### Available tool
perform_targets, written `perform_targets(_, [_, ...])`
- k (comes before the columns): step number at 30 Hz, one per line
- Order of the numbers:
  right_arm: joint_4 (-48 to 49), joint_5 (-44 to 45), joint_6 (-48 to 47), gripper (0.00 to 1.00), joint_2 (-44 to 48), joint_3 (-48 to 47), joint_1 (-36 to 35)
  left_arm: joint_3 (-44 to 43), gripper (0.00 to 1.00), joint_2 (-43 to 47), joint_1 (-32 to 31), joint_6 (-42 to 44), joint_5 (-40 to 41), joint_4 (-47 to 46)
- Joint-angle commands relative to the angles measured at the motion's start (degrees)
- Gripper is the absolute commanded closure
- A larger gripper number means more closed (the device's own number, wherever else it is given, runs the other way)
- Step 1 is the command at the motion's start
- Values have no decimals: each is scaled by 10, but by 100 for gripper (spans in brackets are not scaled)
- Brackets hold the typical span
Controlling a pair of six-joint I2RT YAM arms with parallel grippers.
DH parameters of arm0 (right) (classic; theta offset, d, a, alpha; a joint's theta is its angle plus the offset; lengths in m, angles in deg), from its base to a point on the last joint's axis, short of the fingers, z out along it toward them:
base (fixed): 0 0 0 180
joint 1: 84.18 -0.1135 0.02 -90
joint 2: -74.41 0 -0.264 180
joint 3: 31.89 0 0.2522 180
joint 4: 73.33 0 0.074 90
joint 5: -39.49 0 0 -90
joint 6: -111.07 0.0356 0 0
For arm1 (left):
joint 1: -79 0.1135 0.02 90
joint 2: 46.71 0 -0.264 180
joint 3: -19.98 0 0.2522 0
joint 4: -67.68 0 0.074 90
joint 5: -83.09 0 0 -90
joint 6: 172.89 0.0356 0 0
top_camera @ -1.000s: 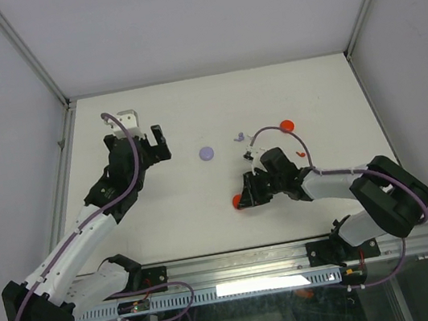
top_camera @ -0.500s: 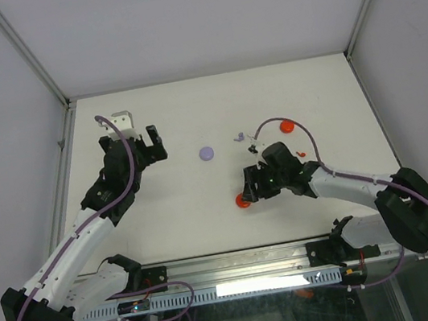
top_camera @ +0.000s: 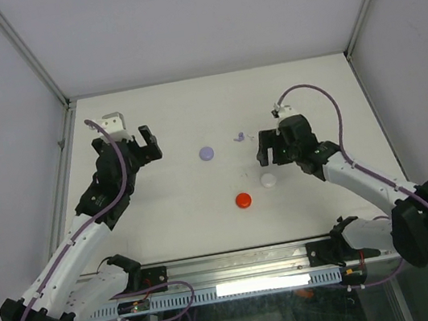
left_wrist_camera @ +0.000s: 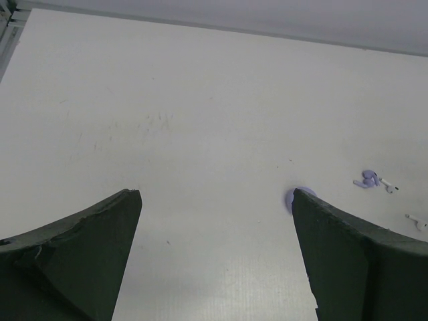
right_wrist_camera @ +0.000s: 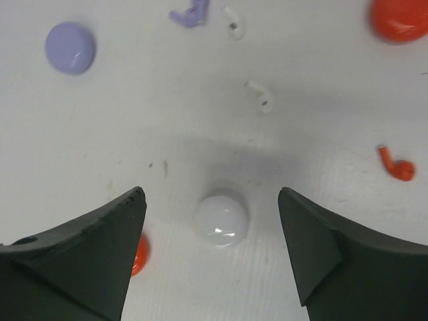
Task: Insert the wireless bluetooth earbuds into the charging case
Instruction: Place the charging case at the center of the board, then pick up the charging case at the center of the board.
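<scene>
My open fingers are above the white case (right_wrist_camera: 222, 218). My right gripper needs to move outward next, to the right in the wrist view, and down over the far red case (right_wrist_camera: 400, 19).
The earbuds lie loose on the white table: a lilac one (right_wrist_camera: 189, 15), two white ones (right_wrist_camera: 234, 23) (right_wrist_camera: 259, 95) and a red one (right_wrist_camera: 396, 167). The lilac earbud (top_camera: 239, 136) also shows from above. A round white case (right_wrist_camera: 222, 218) (top_camera: 268, 179) lies shut on the table, just below my right gripper (right_wrist_camera: 210, 197) (top_camera: 273, 159), which hovers open above it, touching nothing. My left gripper (left_wrist_camera: 215, 194) (top_camera: 142, 143) hangs wide open over bare table at the left, holding nothing.
A lilac round case (top_camera: 207, 152) (right_wrist_camera: 70, 47) lies mid-table, half hidden behind my left gripper's right finger (left_wrist_camera: 291, 198). One red case (top_camera: 242, 200) sits near the front, another (right_wrist_camera: 399, 17) beyond the right gripper. Metal frame rails border the table.
The right gripper opened and swung back and right, away from the front red case; the white case now shows on the table beneath it. The left arm drifted slightly left.
</scene>
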Motion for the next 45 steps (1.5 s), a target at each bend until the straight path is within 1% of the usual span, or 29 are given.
perform_targets(1, [36,81,-17,16,-22,-46,54,7,1,18,11,-7,-10,-31])
perform_targets(3, [51,100,-16,15,-45,-58,74,8,1,20,15,-12,-6,-32])
perform_targets(6, [72,106,-8,14,-75,-78,104,9,1,22,21,-22,-2,-34])
perform_targets(10, [83,130,-14,13,-114,-97,124,9,1,24,28,-27,-8,-34])
perform_targets(17, [84,88,-14,13,-151,-124,180,13,1,24,54,-29,-19,-34])
perform_targets(19, [90,73,-11,13,-161,-128,195,12,1,24,65,-31,-27,-34])
perform_targets(22, [96,56,-24,13,-190,-147,200,12,1,26,90,-35,-52,-34])
perform_targets(27, [94,73,-25,13,-263,-197,201,20,1,33,139,-50,-111,-41])
perform_targets(32, [93,82,-25,19,-327,-239,201,28,1,30,157,-56,-152,-51])
perform_targets(36, [65,76,-43,24,-370,-273,202,32,1,29,160,-51,-165,-57])
perform_targets(45, [41,62,-54,32,-417,-292,211,33,1,21,166,-51,-190,-62])
